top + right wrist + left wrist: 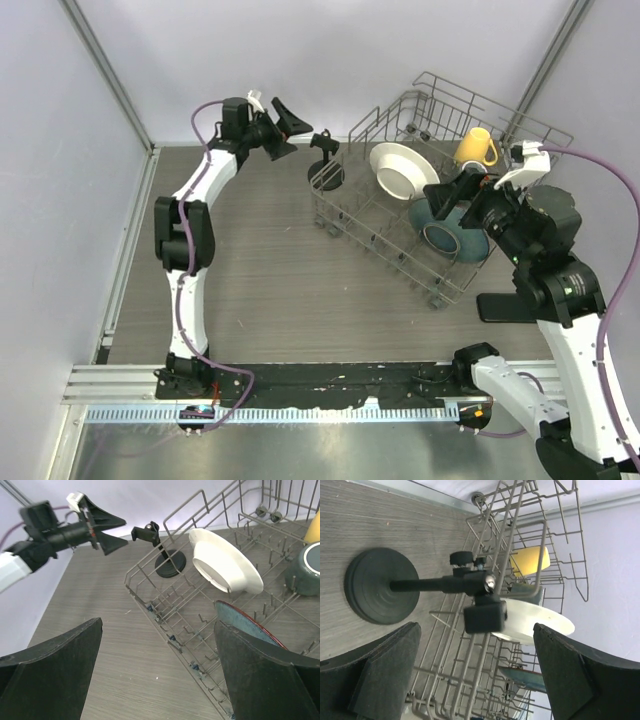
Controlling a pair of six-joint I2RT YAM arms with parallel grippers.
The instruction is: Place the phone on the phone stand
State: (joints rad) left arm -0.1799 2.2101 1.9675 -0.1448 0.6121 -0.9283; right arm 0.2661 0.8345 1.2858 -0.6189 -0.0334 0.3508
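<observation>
The phone stand's black cradle block is to the right in the top view and sticks out toward my left gripper's open fingers, so my left gripper will move to that side next, onto the block.
The phone stand (326,172) is all black and stands at the far side of the table, just left of the dish rack. Its round base (380,586) and its cradle (485,616) fill the left wrist view. My left gripper (298,135) hovers a little to the stand's left, facing it. It is open (475,675) and holds nothing. The phone (500,308) lies flat on the table at the right, partly hidden behind my right arm. Over the rack's near side, my right gripper (441,203) is open (157,670) and empty.
The grey wire dish rack (365,225) takes up the back right. It holds a white bowl (402,170), a teal plate (250,625), a dark bowl (307,570) and a yellow mug (477,148). Walls close in on the left and at the back.
</observation>
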